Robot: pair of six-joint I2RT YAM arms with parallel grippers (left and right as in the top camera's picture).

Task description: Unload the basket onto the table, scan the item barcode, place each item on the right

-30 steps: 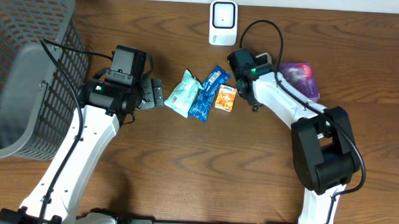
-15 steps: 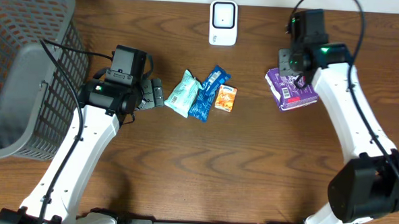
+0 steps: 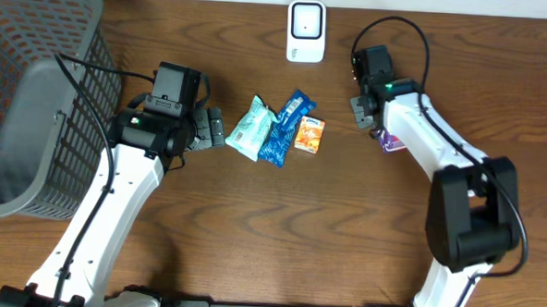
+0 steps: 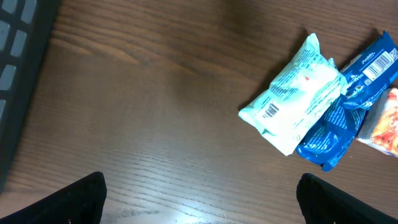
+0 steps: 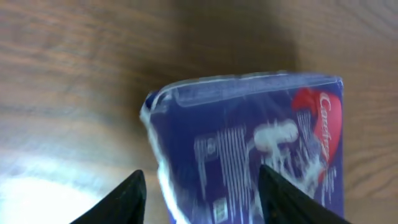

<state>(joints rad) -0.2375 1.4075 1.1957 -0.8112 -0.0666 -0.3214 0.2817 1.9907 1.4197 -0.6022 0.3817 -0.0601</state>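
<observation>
The purple pack's edge away from the red patch lies below, between my fingers, so next my right gripper will lower its open fingers around it and close.
A purple snack pack (image 5: pixel 249 143) fills the right wrist view, its left edge lying between my right gripper's (image 5: pixel 202 202) fingers. The left finger (image 5: pixel 127 199) stands clear of the pack's edge, the right one over the pack, so the gripper is open. From overhead only a corner of the purple pack (image 3: pixel 391 142) shows under the right arm, by the right gripper (image 3: pixel 366 113). The white scanner (image 3: pixel 306 30) stands at the back. My left gripper (image 3: pixel 214 130) is open, just left of a mint-green pack (image 3: pixel 251 128), and holds nothing (image 4: pixel 202 202).
A blue pack (image 3: pixel 286 126) and an orange pack (image 3: pixel 309 135) lie beside the mint-green pack (image 4: pixel 295 109) mid-table. A large grey mesh basket (image 3: pixel 35 97) fills the far left.
The right arm has swung in from the back right and now covers most of the purple pack. Its jaws have widened a little. The left arm has not moved.
</observation>
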